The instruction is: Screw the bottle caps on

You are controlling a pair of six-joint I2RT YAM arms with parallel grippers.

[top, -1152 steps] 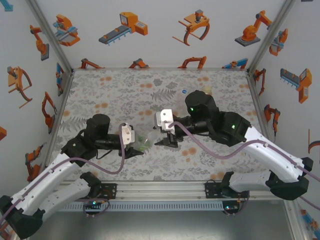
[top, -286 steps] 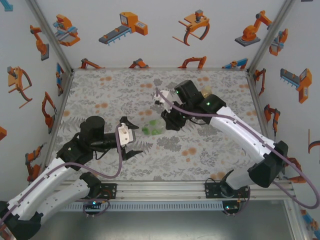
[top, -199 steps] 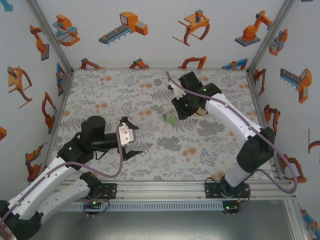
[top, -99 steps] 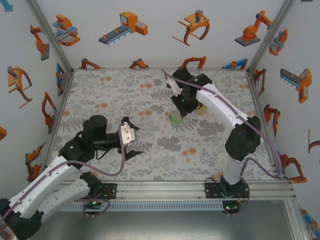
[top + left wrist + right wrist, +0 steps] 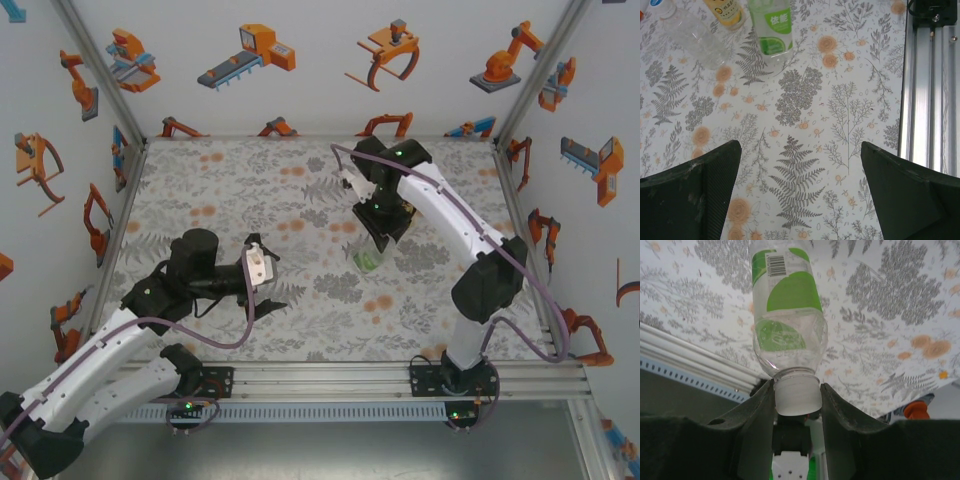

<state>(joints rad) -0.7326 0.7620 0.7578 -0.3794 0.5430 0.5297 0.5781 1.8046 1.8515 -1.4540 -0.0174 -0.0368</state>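
Note:
The white cap already covers the green-tinted bottle's neck, so my right gripper will next move back toward the near bar, set the bottle's base on the orange-flowered cloth (image 5: 383, 296) and release the cap.
My right gripper (image 5: 375, 238) is shut on the white cap (image 5: 797, 395) of the green-tinted bottle (image 5: 790, 315). That bottle (image 5: 367, 260) points down at the table mid-right, its base low over the cloth; touching or not, I cannot tell. In the left wrist view the green bottle (image 5: 771, 27) hangs beside the yellow-orange bottle (image 5: 726, 10) and the colourless bottle (image 5: 692, 37), which stands upright. A blue-and-white cap (image 5: 660, 2) shows at the frame's top edge by its neck. My left gripper (image 5: 270, 278) (image 5: 800, 147) is open above the cloth, left of the bottles.
The table (image 5: 220, 190) is covered with a floral cloth and walled at the back and both sides. An aluminium rail (image 5: 930, 90) runs along the near edge, close to my left gripper. The right arm (image 5: 450, 220) stretches across the right half.
My right arm has swung round and brought the green bottle a little farther back and to the right, turning it from lying to hanging by its cap. The left arm has barely moved.

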